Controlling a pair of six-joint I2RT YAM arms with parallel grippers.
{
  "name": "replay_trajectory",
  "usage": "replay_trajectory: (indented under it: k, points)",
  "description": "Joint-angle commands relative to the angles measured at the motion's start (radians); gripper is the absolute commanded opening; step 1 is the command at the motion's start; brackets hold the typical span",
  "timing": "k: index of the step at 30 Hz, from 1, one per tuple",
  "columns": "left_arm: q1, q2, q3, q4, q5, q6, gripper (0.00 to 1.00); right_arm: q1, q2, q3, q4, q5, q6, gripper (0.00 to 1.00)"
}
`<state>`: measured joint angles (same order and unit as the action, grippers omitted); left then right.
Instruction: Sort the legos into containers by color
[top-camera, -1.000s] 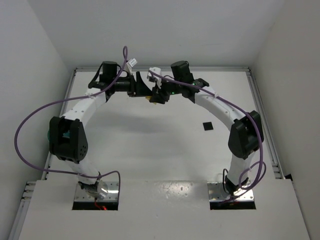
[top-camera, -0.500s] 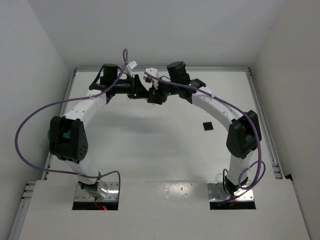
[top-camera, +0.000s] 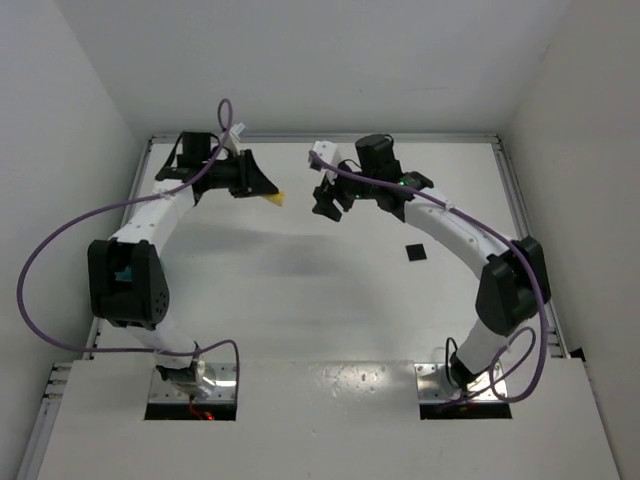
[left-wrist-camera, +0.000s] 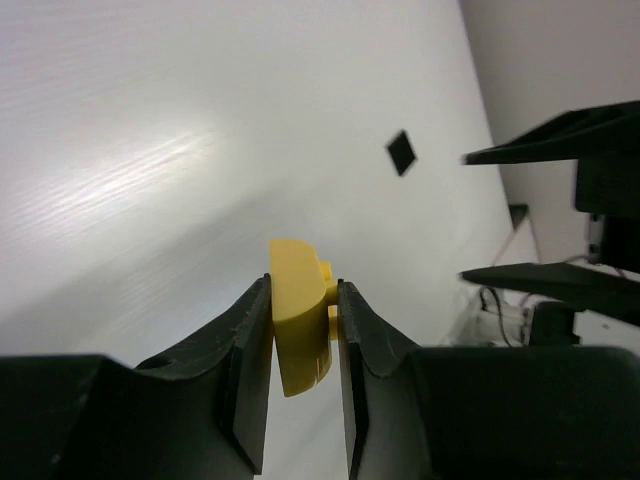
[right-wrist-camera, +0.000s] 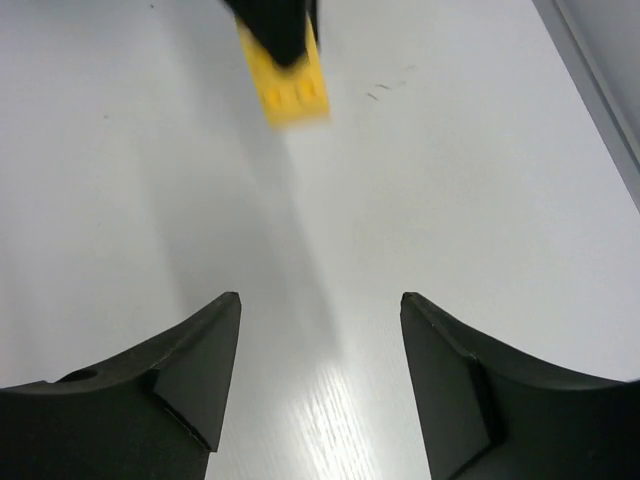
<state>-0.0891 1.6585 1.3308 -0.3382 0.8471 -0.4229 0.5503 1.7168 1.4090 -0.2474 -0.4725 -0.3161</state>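
The teal patch is to the left of my left gripper in the top view. So next I will swing that gripper back over it and let go of the yellow lego (top-camera: 274, 198).
A yellow lego (left-wrist-camera: 298, 320) is pinched between the fingers of my left gripper (left-wrist-camera: 302, 300) and held above the table. In the top view the left gripper (top-camera: 266, 190) is at the back left with the lego (top-camera: 274, 198) at its tip. My right gripper (top-camera: 328, 203) is open and empty, a short way right of the lego and facing it. In the right wrist view the right gripper (right-wrist-camera: 320, 300) stands wide open, with the lego (right-wrist-camera: 285, 82) ahead of it. A teal patch (top-camera: 122, 272) shows at the left arm's elbow; I cannot tell if it is the bowl. No other legos show.
A small black square (top-camera: 415, 251) lies flat on the white table right of centre; it also shows in the left wrist view (left-wrist-camera: 401, 153). Purple cables loop off both arms. Metal rails run along the table's left and right edges.
The two grippers were close together at the yellow lego. Now they have drawn apart: the left has moved left with the lego, the right has backed off to the right.
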Motion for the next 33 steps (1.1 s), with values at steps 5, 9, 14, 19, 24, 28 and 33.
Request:
replay_trajectory:
  k: [5,9,14,19,24,28,33]
  points:
    - [0.201,-0.198,0.069,-0.307,-0.286,0.295,0.16,-0.064,-0.085,-0.07,-0.059,0.077,0.012,0.67]
    - [0.256,-0.241,0.119,-0.513,-0.523,0.415,0.16,-0.113,-0.057,-0.07,-0.108,0.098,-0.023,0.67]
    - [0.417,-0.25,0.179,-0.682,-0.647,0.454,0.16,-0.168,0.009,-0.044,-0.161,0.089,-0.075,0.67]
    - [0.534,-0.289,0.223,-0.732,-0.714,0.454,0.16,-0.187,0.105,0.071,-0.223,0.08,-0.098,0.67]
    - [0.649,-0.313,0.188,-0.76,-0.703,0.464,0.16,-0.187,0.199,0.189,-0.296,0.071,-0.109,0.67]
    - [0.709,-0.325,0.174,-0.76,-0.712,0.455,0.16,-0.187,0.251,0.267,-0.342,0.061,-0.109,0.67]
    - [0.782,-0.295,0.154,-0.76,-0.721,0.446,0.16,-0.187,0.276,0.304,-0.352,0.052,-0.109,0.67]
